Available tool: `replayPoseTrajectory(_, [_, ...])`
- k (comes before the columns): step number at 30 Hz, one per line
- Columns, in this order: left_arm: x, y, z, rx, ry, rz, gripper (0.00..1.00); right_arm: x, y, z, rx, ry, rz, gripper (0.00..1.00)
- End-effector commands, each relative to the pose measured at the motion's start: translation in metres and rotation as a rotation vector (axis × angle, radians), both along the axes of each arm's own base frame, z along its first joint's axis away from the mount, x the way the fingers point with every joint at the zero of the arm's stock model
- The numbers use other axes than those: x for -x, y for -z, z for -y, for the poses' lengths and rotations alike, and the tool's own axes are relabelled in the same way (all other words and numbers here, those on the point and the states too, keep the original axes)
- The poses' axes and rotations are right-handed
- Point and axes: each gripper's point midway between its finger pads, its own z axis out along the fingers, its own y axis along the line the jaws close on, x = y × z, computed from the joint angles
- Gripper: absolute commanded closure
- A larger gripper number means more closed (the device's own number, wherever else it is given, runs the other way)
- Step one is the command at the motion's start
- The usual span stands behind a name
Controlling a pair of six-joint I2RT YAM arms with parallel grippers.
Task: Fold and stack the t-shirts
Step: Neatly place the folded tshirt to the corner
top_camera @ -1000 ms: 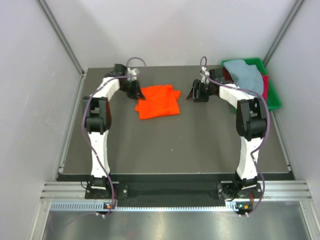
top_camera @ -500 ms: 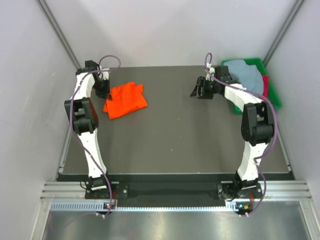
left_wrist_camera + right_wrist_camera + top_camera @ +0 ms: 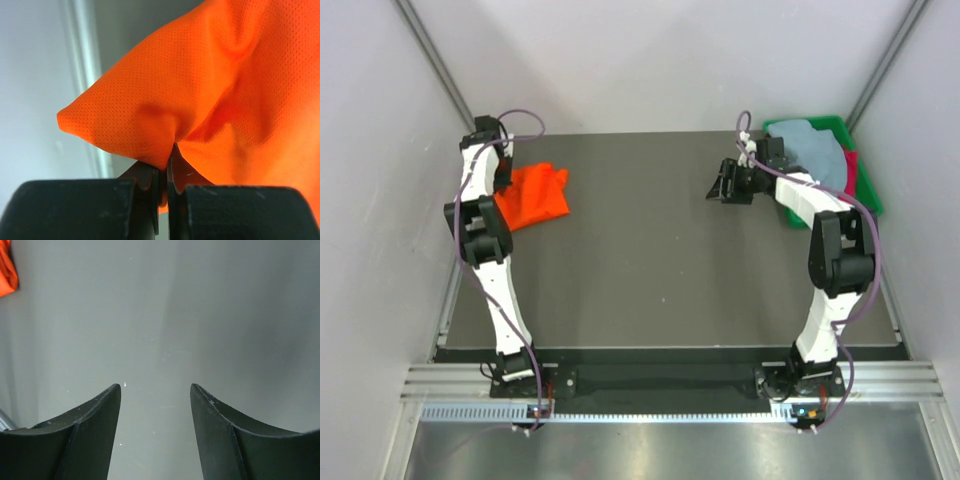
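Note:
My left gripper drags the orange t-shirt outward and toward the side bar [image 3: 89, 52] next and releases it, since bare table still separates the t-shirt from that bar.
The folded bright orange t-shirt [image 3: 532, 196] lies at the far left of the table. My left gripper [image 3: 502, 182] is shut on its edge; in the left wrist view the orange cloth [image 3: 215, 95] bunches out from between the closed jaws of the gripper [image 3: 164, 165]. My right gripper [image 3: 722, 186] is open and empty above bare table at the far right, and shows open in its wrist view [image 3: 155, 389]. A pale grey-blue t-shirt [image 3: 815, 148] lies on a dark red one [image 3: 850, 168] in the green tray [image 3: 867, 195].
The green tray stands at the far right corner, just behind the right arm. White walls with metal rails close in both sides. A strip of the orange shirt [image 3: 6, 270] shows at the top left of the right wrist view.
My left gripper has dragged the orange t-shirt from the far middle of the table to the far left edge. The right gripper has shifted slightly right.

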Motion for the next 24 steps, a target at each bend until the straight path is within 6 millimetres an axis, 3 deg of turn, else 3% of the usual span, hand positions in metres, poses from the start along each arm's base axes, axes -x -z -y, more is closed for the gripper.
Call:
replayPoseTrajectory(1, [-0.016,-0.008,-0.034,-0.171,-0.044,0.041,1.0,-0.004,-0.033,0.004,-0.006,-0.004,0.103,0.42])
replayPoseTrajectory(10, [-0.049,-0.018,-0.07,-0.371,-0.05,0.124,1.0,0.003,-0.034,0.007,0.011,-0.002,0.108,0.42])
replayPoseTrajectory(24, [-0.075,-0.016,-0.081,-0.448,-0.045,0.202,1.0,0.006,-0.035,0.011,0.035,0.002,0.113,0.42])
